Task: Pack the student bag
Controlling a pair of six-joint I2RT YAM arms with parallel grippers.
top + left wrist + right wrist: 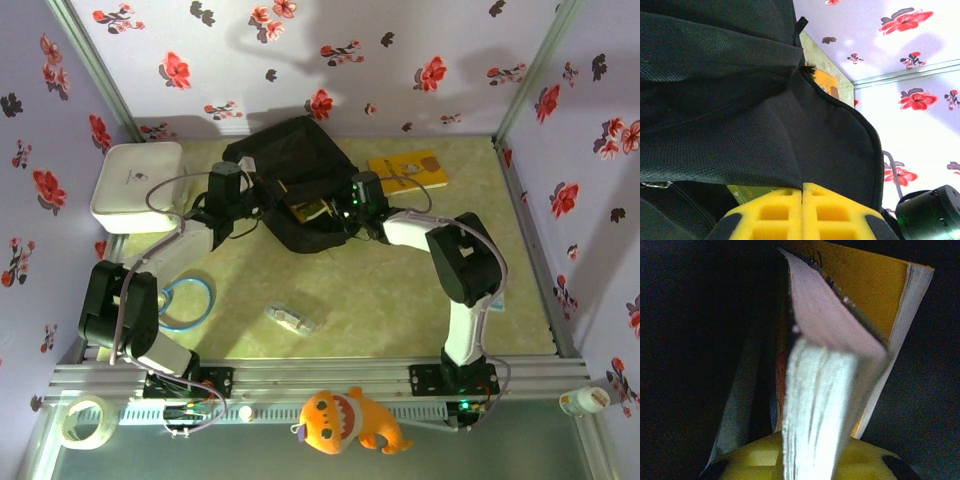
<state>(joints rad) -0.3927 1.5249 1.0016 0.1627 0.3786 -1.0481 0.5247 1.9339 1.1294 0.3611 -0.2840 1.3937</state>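
Note:
Next I should keep the edge of the bag's flap raised between my left gripper's fingers while the right gripper comes out of the bag, then open to release.
The student bag (pixel 290 160), a black fabric backpack, lies at the back middle of the table with its mouth toward the arms. My left gripper (pixel 262 195) is shut on the edge of the bag's flap (pixel 740 100), and the yellow pads (pixel 775 212) pinch the fabric and hold it up. My right gripper (pixel 335 208) reaches into the opening, shut on a yellow-covered book (pixel 830 390). Its white page edges stand between the yellow fingers (pixel 755 460), inside the dark bag. A corner of that book (pixel 312 210) shows at the bag's mouth.
A second yellow book (pixel 410 170) lies on the table right of the bag. A white hard case (pixel 135 185) sits at the back left. A blue ring (pixel 185 300) and a clear packet (pixel 290 318) lie nearer the front. An orange plush (pixel 345 420) and a tape roll (pixel 85 420) rest beyond the front rail.

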